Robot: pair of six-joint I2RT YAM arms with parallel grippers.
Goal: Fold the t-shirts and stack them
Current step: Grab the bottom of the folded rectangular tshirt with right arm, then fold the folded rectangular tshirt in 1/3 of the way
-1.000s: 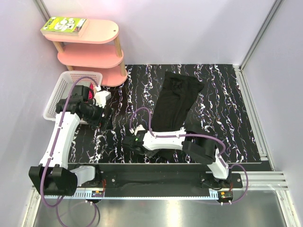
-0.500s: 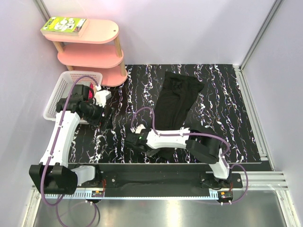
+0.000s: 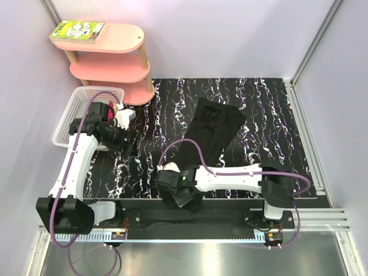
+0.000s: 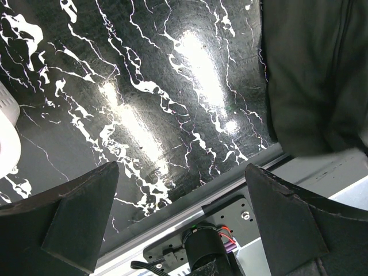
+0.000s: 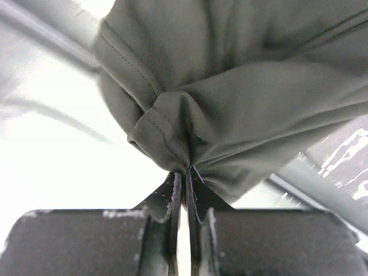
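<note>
My right gripper is to carry the t-shirt's near hem outward over the black t-shirt's middle (image 3: 203,142), then open, as the t-shirt's near end hangs past the table's edge.
A black t-shirt (image 3: 214,123) lies lengthwise on the black marble table (image 3: 270,115), bunched at its near end. My right gripper (image 3: 183,195) is shut on that near hem at the table's front edge. In the right wrist view the gripper (image 5: 185,172) pinches a gathered fold of the shirt (image 5: 241,80). My left gripper (image 3: 131,147) hovers open and empty over the table's left side, beside the basket. In the left wrist view the gripper (image 4: 181,168) is open wide, with the shirt (image 4: 316,75) at the upper right. A red/pink cloth (image 3: 107,112) lies in the basket. No grey shirt or chest print shows.
A white lattice basket (image 3: 80,102) stands at the table's left edge; its corner shows in the left wrist view (image 4: 6,138). A pink three-tier shelf (image 3: 118,68) stands at the back left with a green book (image 3: 77,30) on top. Metal rails run along the table's front edge (image 3: 230,211).
My right gripper has pulled the shirt's near end toward the table's front edge, and its arm has stretched out flat. The shirt has slid nearer. The left arm has not moved.
</note>
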